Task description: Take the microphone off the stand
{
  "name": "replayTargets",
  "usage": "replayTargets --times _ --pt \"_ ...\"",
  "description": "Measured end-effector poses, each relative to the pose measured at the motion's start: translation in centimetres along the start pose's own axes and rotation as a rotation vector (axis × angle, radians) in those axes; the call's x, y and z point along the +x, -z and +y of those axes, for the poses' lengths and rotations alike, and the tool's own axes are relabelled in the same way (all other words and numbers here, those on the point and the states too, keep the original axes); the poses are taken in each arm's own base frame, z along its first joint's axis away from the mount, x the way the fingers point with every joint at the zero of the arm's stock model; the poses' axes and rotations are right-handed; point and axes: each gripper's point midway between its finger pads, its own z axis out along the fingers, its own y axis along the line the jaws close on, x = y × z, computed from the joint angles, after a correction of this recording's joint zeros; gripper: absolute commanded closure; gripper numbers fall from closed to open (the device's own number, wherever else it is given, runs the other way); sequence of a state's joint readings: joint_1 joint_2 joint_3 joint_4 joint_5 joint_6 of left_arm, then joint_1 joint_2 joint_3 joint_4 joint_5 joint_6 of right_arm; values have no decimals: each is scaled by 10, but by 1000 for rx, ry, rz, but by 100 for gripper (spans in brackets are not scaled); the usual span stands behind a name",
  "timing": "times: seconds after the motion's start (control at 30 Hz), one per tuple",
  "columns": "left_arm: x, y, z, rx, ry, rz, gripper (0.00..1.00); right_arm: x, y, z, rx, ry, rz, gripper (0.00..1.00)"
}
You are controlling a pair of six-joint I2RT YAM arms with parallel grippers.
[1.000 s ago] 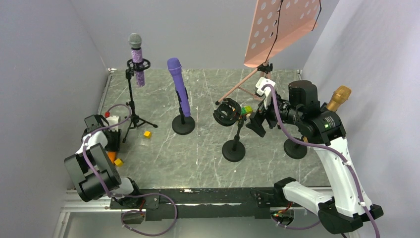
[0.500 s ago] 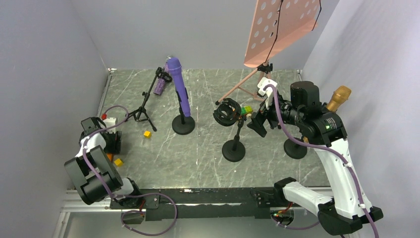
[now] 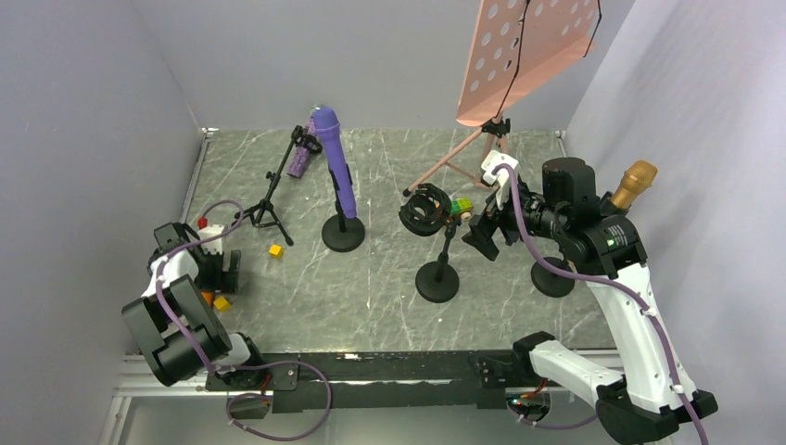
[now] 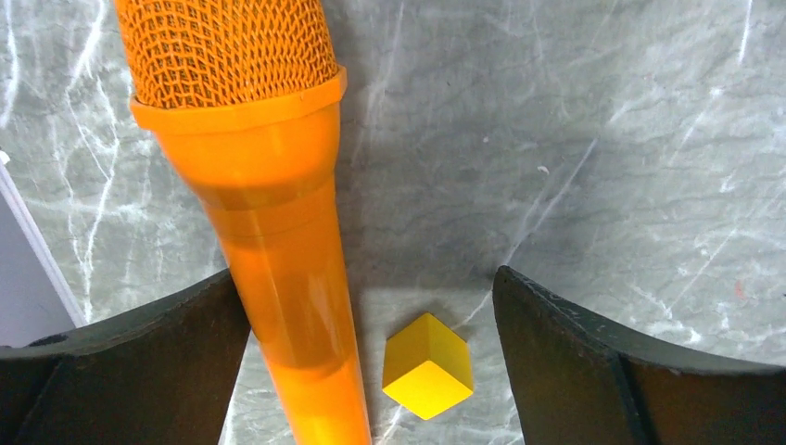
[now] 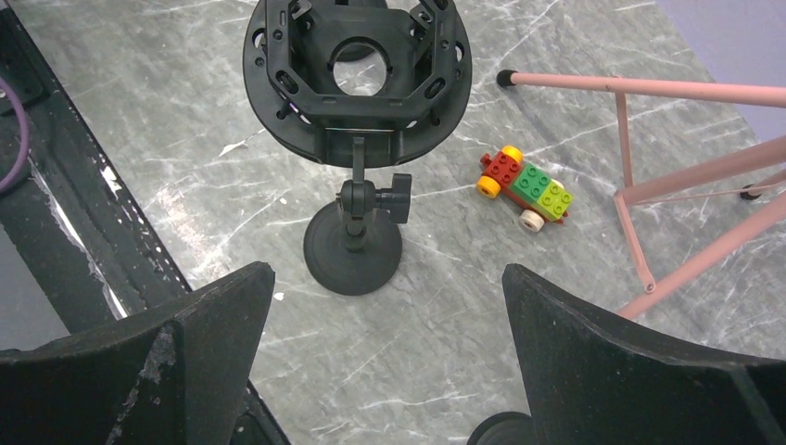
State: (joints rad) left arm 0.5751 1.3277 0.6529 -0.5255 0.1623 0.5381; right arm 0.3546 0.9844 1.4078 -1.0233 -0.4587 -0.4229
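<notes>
My left gripper should next rise clear of the orange microphone (image 3: 206, 298), move outward and close around the stand's upper pole (image 3: 281, 166), because the tripod stand is lying toppled.
An orange microphone (image 4: 278, 232) lies on the marble table between the wide-apart fingers of my left gripper (image 4: 366, 306), close against the left finger (image 4: 139, 362), with nothing clamped. From above only a sliver of that microphone (image 3: 206, 298) shows beside the left gripper (image 3: 222, 273) at the near left. The black shock-mount stand (image 3: 426, 211) at centre is empty, and its ring (image 5: 357, 65) and round base (image 5: 352, 250) show in the right wrist view. My right gripper (image 5: 387, 278) hangs open just right of that stand (image 3: 482, 232), holding nothing.
A yellow cube (image 4: 426, 366) sits between the left fingers. A tripod stand (image 3: 276, 181) with a glittery microphone (image 3: 298, 159) lies toppled at the back, against the purple microphone (image 3: 334, 167) on its stand. Gold microphone (image 3: 635, 181) far right, pink music stand (image 3: 533, 56), toy brick car (image 5: 526, 190).
The tripod stand with the glittery microphone fell from upright back toward the purple microphone. My left gripper opened wide and shifted slightly nearer. The right arm barely moved.
</notes>
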Motion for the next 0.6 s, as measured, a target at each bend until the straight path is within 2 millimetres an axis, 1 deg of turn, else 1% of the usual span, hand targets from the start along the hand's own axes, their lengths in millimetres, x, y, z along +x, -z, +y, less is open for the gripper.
replayTargets --times 0.17,0.27,0.33,0.47,0.53,0.6 --pt "3 6 -3 10 6 13 1 1 0 1 1 0 0 0" --pt "-5 19 -3 8 8 -3 1 1 0 1 0 0 1 0" --pt "-16 33 -1 0 2 -41 1 1 0 0 0 -1 2 0" --pt "-46 71 -3 -19 -25 -166 1 1 -3 -1 -6 -5 9 0" --pt "-60 88 -11 -9 -45 -225 1 1 -5 0 -16 -8 9 0" --pt "-76 104 -28 36 -85 -288 1 1 -7 0 -27 -10 10 0"
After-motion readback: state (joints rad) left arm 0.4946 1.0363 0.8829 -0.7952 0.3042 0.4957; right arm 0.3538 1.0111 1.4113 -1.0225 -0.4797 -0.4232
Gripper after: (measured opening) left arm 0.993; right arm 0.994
